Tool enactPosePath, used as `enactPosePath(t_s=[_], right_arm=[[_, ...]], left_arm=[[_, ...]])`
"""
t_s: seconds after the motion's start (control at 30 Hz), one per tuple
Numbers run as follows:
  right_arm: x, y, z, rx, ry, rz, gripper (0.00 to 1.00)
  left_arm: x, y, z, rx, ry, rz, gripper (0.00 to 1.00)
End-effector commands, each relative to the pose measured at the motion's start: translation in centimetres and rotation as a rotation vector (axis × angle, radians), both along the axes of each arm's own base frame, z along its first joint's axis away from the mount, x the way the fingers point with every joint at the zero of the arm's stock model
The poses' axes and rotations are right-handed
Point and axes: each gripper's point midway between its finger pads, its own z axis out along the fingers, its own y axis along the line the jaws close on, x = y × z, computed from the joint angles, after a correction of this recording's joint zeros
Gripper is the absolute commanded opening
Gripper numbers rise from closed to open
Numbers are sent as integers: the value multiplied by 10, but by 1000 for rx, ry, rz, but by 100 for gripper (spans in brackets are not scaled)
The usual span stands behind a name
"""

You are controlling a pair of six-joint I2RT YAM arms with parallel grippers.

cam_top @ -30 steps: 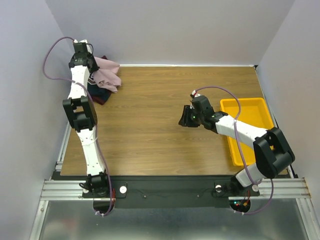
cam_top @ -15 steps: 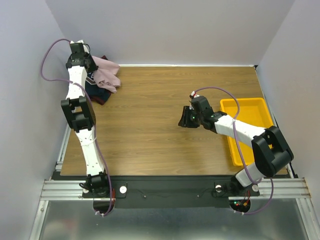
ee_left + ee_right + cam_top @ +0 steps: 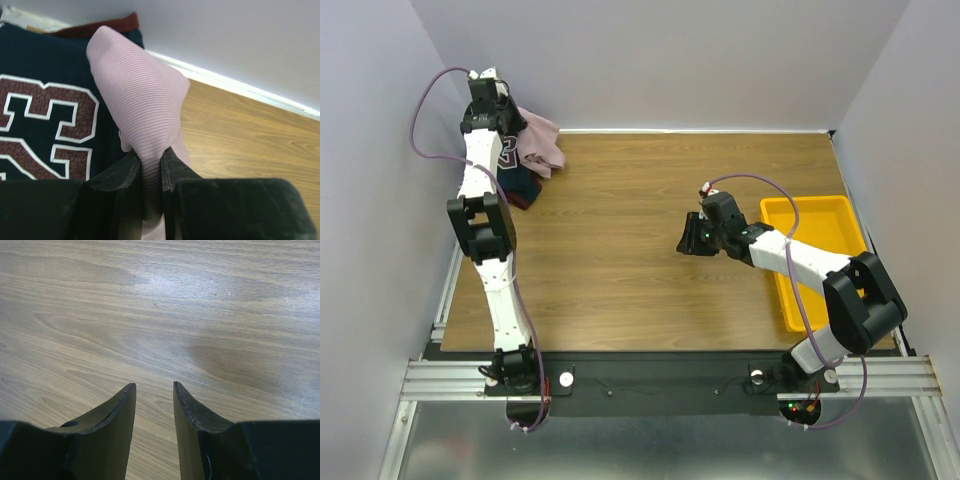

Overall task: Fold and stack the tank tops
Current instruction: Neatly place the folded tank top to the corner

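Note:
My left gripper moves back and down over the navy tank top next and releases the pink fold, as that navy tank top lies below it toward my base.
The dusty pink tank top hangs bunched at the table's far left corner. My left gripper is shut on it; in the left wrist view the pink ribbed cloth is pinched between the fingers. Under it lies the navy tank top with the white-red "23". A maroon tank top edge shows beyond the navy one. My right gripper is open and empty above bare wood near the table's middle.
A yellow plastic tray sits at the right edge of the wooden table. Walls stand close on the left, back and right. The left arm reaches along the left wall.
My left gripper has lifted slightly and shifted right with the pink tank top, pulling the cloth up off the navy one. The right arm has not moved.

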Motion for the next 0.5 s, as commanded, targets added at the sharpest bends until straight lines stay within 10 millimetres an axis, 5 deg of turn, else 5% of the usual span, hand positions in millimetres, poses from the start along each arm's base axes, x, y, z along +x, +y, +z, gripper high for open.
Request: enactPosePath(t_s=[0.0,0.1,0.3,0.47], right_arm=[[17,5,24,30,-66,-11,41],[18,3,26,26,-75,-22,41],[18,4,24,24,-71,-20,41],[17,6,21,27,-59,-10,41]], left_arm=[[0,-3,157,15,-371,-16,0],[1,-8,171,-2,-413,-38,0],[-6,14,177,-27,-443,11,0],[-14,53,124,-97,-327,114,0]])
